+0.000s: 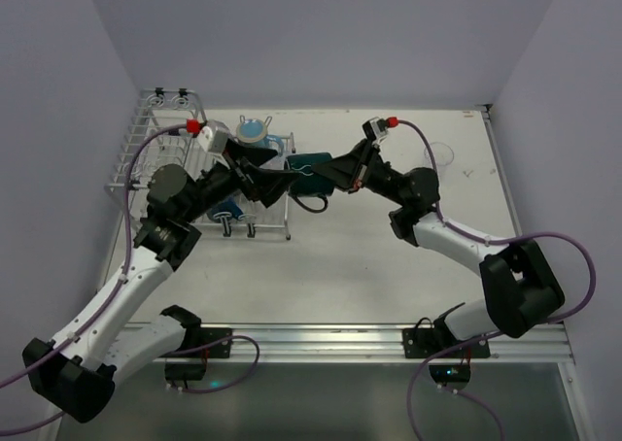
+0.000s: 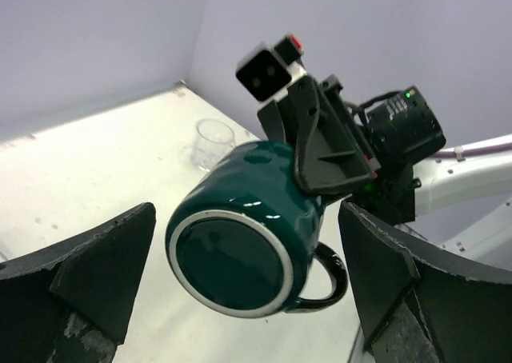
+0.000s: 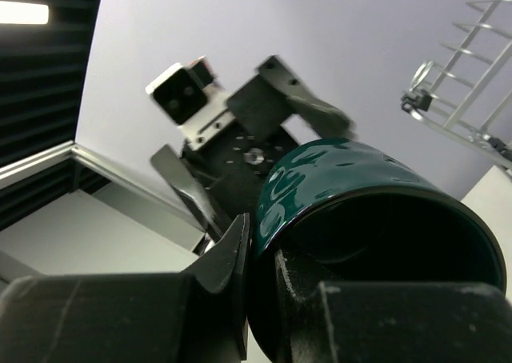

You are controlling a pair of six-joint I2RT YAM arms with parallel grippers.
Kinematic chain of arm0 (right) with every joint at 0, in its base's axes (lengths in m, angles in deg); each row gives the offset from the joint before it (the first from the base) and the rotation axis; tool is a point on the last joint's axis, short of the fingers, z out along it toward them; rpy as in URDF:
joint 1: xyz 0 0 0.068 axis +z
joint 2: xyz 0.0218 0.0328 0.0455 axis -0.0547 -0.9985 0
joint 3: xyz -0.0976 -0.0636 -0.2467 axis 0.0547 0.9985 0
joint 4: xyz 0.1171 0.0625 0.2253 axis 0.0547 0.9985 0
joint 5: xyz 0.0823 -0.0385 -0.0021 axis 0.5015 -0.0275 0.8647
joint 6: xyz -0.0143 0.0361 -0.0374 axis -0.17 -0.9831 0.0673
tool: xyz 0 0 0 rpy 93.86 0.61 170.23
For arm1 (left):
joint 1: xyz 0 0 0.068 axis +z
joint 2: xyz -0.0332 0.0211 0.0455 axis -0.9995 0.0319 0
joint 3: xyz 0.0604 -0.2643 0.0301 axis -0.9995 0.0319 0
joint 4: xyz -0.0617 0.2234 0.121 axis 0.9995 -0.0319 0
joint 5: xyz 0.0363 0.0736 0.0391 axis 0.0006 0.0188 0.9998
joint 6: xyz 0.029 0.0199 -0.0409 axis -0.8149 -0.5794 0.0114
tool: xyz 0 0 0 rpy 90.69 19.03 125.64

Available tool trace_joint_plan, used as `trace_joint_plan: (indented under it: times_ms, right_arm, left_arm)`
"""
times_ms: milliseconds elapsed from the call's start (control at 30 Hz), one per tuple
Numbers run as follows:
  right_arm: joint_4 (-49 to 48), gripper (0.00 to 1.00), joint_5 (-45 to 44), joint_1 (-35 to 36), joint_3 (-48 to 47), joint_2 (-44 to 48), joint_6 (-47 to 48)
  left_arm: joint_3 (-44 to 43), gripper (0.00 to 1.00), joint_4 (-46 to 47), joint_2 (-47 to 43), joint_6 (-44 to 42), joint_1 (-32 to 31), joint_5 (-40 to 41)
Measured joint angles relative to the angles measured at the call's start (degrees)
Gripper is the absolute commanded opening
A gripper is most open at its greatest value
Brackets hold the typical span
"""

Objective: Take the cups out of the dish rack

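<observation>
I should first move my right gripper away from the rack [image 1: 155, 154] and tip it fingers-down. Then the sideways mug can go down beside the clear glass, where the table is bare.
My right gripper [image 1: 328, 173] is shut on the rim of a dark teal mug [image 1: 309, 163] and holds it in the air just right of the dish rack [image 1: 155, 154]. In the right wrist view one finger [image 3: 232, 259] is outside the mug [image 3: 360, 179] and the other inside. My left gripper [image 1: 275, 183] is open. In the left wrist view its fingers [image 2: 104, 267] stand either side of the mug's base [image 2: 232, 259] without touching it. A light blue cup [image 1: 255, 130] and a blue cup [image 1: 228, 211] sit at the rack. A clear glass [image 1: 439, 155] stands on the table.
The rack's taller wire basket side [image 1: 146, 135] is at the far left, and its wires show in the right wrist view [image 3: 468, 83]. The glass also shows in the left wrist view [image 2: 213, 143]. Walls close the table on three sides.
</observation>
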State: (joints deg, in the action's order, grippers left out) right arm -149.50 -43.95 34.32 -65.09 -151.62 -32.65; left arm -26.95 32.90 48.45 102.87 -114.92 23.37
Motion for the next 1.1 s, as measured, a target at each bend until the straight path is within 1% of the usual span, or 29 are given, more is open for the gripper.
trace_joint_plan:
  times_ms: [200, 233, 300, 367, 467, 533, 567, 667, 767, 867, 967, 1100]
  right_arm:
    - [2.2, 0.0, 1.1, -4.2, 0.9, 0.0, 1.0]
    - [3.8, 0.0, 1.8, -5.1, 0.8, 0.1, 2.4]
    - [10.9, 0.0, 3.2, -6.8, -0.2, 0.5, 7.5]
    - [25.7, 0.0, 3.1, -7.9, -4.3, 1.2, 17.4]
    - [52.2, 0.0, -4.5, -8.4, -15.4, 1.2, 36.6]
    - [65.9, 0.0, -10.4, -8.8, -22.6, 0.9, 47.6]
    - [71.6, 0.0, -13.5, -9.0, -26.2, 0.3, 52.3]
    - [84.2, 0.0, -23.0, -9.6, -36.4, -4.2, 64.3]
    - [91.2, 0.0, -30.8, -10.1, -43.6, -11.3, 72.2]
    - [96.0, 0.0, -36.7, -11.0, -48.2, -19.7, 77.7]
    - [99.3, 0.0, -39.7, -12.0, -49.7, -27.2, 81.1]
    - [102.9, 0.0, -41.3, -13.7, -50.4, -32.7, 83.3]
  left_arm:
    - [-7.1, 1.0, -9.0, -5.3, -7.8, 0.0, 8.5]
    - [-8.3, 1.0, -10.3, -5.8, -8.7, 0.0, 9.9]
    - [-10.4, 1.0, -13.9, -6.4, -10.8, 0.0, 12.6]
    - [-11.3, 1.0, -17.4, -7.0, -12.5, 0.0, 14.8]
    - [-10.7, 1.0, -22.1, -8.1, -14.5, 0.0, 16.7]
    - [-8.7, 1.0, -24.1, -8.9, -15.8, 0.0, 17.1]
    - [-7.4, 1.0, -25.0, -9.3, -16.2, 0.0, 17.0]
    - [-4.2, 1.0, -27.6, -9.6, -18.3, 0.0, 16.8]
    - [-1.6, 1.0, -29.0, -9.9, -19.5, 0.0, 17.4]
    - [0.3, 1.0, -29.2, -11.0, -20.2, 0.0, 18.5]
    - [1.6, 1.0, -29.2, -12.8, -20.5, 0.0, 19.8]
    - [3.2, 1.0, -28.8, -13.7, -20.8, 0.0, 21.4]
